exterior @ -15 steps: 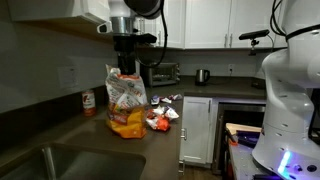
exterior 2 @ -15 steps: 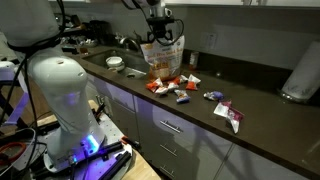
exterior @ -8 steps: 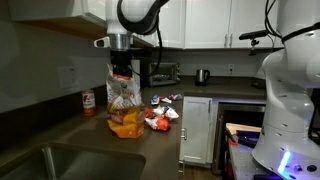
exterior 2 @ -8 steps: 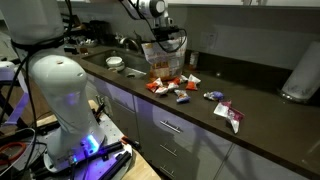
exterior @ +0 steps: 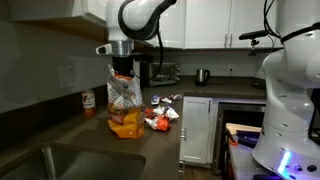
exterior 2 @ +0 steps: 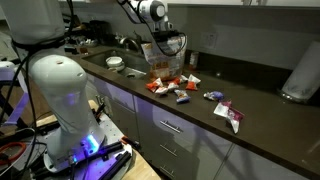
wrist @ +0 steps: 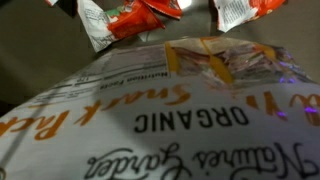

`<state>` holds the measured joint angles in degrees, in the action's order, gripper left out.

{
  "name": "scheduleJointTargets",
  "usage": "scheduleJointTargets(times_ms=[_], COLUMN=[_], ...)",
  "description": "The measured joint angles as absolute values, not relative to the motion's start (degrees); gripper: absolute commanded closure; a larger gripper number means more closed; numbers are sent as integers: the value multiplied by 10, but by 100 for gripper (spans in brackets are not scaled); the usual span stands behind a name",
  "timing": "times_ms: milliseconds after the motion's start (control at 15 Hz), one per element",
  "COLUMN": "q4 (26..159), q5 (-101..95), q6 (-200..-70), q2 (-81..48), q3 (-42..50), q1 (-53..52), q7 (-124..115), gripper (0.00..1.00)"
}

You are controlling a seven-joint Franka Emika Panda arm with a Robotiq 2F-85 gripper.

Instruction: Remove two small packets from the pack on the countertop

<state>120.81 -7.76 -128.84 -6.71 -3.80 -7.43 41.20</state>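
The white top stands upright just below my hanging gripper, so I should next go down and close on the pack's top edge (exterior: 124, 76).
The pack (exterior: 125, 105) stands upright on the dark countertop (exterior: 80, 132); it is white on top and orange at the base. It also shows from the other side as the pack (exterior 2: 165, 62). My gripper (exterior: 122, 70) hangs straight down at the pack's top edge and looks open, with nothing seen between its fingers. Several small packets (exterior: 160, 118) lie on the counter beside the pack, and small packets (exterior 2: 185, 94) are strung along the counter. The wrist view is filled by the pack (wrist: 170, 120) with its "ORGANIC" print. A red small packet (wrist: 130, 18) lies beyond; my fingers are not visible there.
A red-capped bottle (exterior: 88, 103) stands beside the pack. A toaster oven (exterior: 165, 73) and a kettle (exterior: 202, 75) sit at the back. A steel sink (exterior: 60, 165) is set in the counter. A white robot body (exterior: 290, 100) stands close by, and a paper roll (exterior 2: 303, 72) is at the counter's end.
The arm has shifted slightly sideways and lowered the gripper onto the pack's top edge. The pack and the loose packets have not moved.
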Motion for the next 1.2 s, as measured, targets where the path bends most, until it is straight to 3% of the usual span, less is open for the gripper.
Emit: scheduleJointTargets(times_ms=[1200], q4=[1238], q5=[-42], q6=[-1404], q2=[-164], q3=[-58], q1=[-61], q7=[393], gripper=[0])
